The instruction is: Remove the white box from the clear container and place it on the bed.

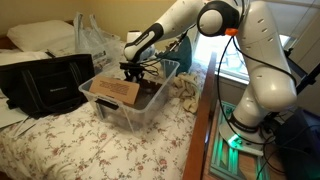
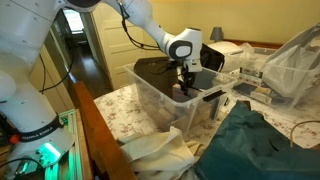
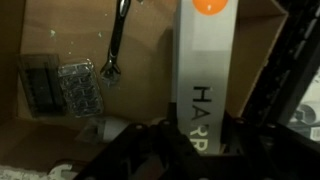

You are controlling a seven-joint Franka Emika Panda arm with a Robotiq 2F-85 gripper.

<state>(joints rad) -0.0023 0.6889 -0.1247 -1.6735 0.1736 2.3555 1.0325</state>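
Note:
My gripper should next go up from the clear container [image 1: 122,116], then move outward past the container's rim to let go, because the bed beside the crinkled plastic bag is outward of my gripper.
The clear container [image 1: 122,116] stands on the bed [image 1: 60,145], which has a white cover with small flowers; both also show in an exterior view, the container [image 2: 158,108] on the bed [image 2: 122,108]. My gripper [image 1: 135,68] reaches down into the container and is seen inside it from the other side too [image 2: 183,82]. In the wrist view the white box [image 3: 205,70], long, with black letters and an orange dot, runs between my gripper's fingers [image 3: 205,142], which press on both its sides. A flat tan cardboard box [image 1: 115,90] lies on the container's floor.
A wrench [image 3: 115,50] and a blister pack [image 3: 80,88] lie on the cardboard. A black bag [image 1: 45,85], a crinkled plastic bag [image 1: 95,40] and a pillow [image 1: 40,38] sit behind the container. A dark green bag [image 2: 260,140] lies beside it.

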